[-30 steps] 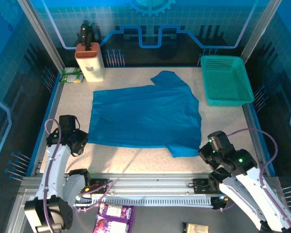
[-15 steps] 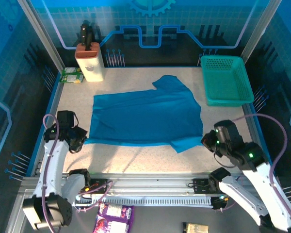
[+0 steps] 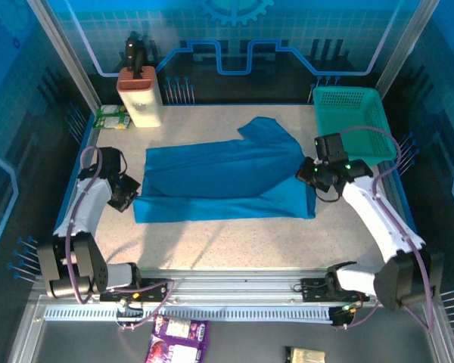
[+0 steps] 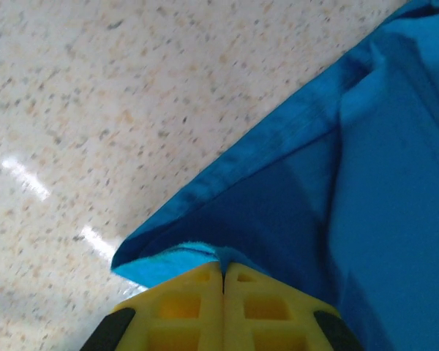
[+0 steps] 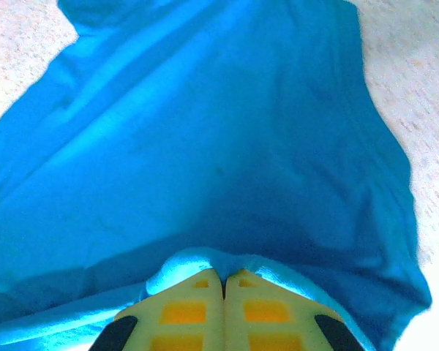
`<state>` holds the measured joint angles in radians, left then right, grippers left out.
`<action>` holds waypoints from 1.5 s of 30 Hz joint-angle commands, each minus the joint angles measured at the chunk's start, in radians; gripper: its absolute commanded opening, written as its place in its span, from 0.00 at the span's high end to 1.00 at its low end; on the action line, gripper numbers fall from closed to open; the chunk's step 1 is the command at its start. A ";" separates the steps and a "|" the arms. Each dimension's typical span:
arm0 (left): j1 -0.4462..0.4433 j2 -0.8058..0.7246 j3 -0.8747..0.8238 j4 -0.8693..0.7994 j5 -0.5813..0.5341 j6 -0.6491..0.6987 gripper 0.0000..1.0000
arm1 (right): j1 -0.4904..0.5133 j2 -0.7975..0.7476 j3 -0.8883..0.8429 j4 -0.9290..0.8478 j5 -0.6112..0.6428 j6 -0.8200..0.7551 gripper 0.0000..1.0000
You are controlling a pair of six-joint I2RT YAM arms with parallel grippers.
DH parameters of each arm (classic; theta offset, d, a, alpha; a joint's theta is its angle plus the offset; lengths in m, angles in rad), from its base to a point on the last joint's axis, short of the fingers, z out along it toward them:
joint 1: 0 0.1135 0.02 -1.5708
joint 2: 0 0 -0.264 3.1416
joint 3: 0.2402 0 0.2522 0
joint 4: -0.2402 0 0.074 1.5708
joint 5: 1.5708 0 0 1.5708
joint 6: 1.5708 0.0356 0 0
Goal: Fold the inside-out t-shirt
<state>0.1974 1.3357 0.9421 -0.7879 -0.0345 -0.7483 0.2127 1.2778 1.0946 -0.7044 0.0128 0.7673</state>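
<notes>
My right gripper is pinching the shirt's edge, and the fold stops short. It will next pull the edge outward over uncovered cloth [image 3: 282,156] [image 5: 197,168] toward the shirt's middle and let go.
The inside-out t-shirt [image 3: 223,180] is plain blue cloth spread across the middle of the table, its near edge doubled over toward the back. At its left edge my left gripper [image 3: 133,190] is shut on the cloth; in the left wrist view the yellow fingers [image 4: 194,303] pinch a fold of the t-shirt [image 4: 366,183] above speckled table. My right gripper [image 3: 306,172] is shut on the shirt's right edge; in the right wrist view its yellow fingers [image 5: 186,307] clamp a bunched fold of the t-shirt [image 5: 219,139].
A teal-green mesh basket [image 3: 351,123] stands at the back right, close behind the right arm. A beige knife block [image 3: 141,97] and a green packet [image 3: 110,117] sit at the back left. Bare speckled table [image 3: 234,242] lies in front of the shirt.
Both grippers have travelled away from the near edge toward the back, each carrying its side of the shirt's near hem. The hem now lies folded over the shirt's body.
</notes>
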 commanded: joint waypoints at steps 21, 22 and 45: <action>0.003 0.159 0.217 -0.049 -0.067 0.162 0.72 | -0.070 0.369 0.367 -0.071 -0.094 -0.259 0.49; -0.008 0.142 0.207 -0.058 -0.057 0.165 0.72 | -0.063 0.351 0.342 -0.072 -0.127 -0.268 0.48; -0.002 0.160 -0.213 0.198 0.142 0.068 0.81 | 0.054 0.276 -0.208 0.015 -0.293 -0.251 0.33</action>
<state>0.1623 1.5200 0.7635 -0.5774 0.1040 -0.6792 0.2367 1.6310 0.9257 -0.6365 -0.2630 0.4854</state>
